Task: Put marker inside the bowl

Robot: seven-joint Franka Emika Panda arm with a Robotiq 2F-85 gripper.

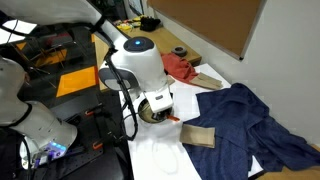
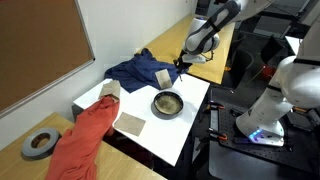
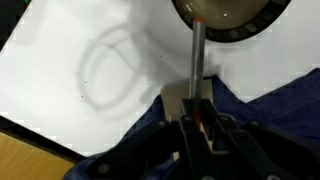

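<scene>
I will next move my gripper toward the bowl [image 2: 167, 103] and lower it over the bowl's pale inside to release the marker, because most of the marker hangs outside the bowl's rim.
In the wrist view my gripper [image 3: 197, 108] is shut on the marker [image 3: 197, 60], a thin stick showing orange between the fingers. Its tip points at the bowl [image 3: 232, 36], which has a dark rim and a pale inside and lies at the top edge, and it reaches the near rim. In an exterior view the gripper [image 2: 182, 63] hangs above the white table, just beyond the bowl [image 2: 167, 103]. In an exterior view the gripper [image 1: 160, 104] covers most of the bowl [image 1: 150, 117].
A blue cloth [image 2: 140, 70] lies beside the bowl and under the gripper [image 3: 270, 110]. A red cloth [image 2: 85, 135], brown card pieces [image 2: 131, 123] and a dark tape ring [image 2: 38, 145] lie on the table [image 2: 190, 125]. A corkboard stands behind.
</scene>
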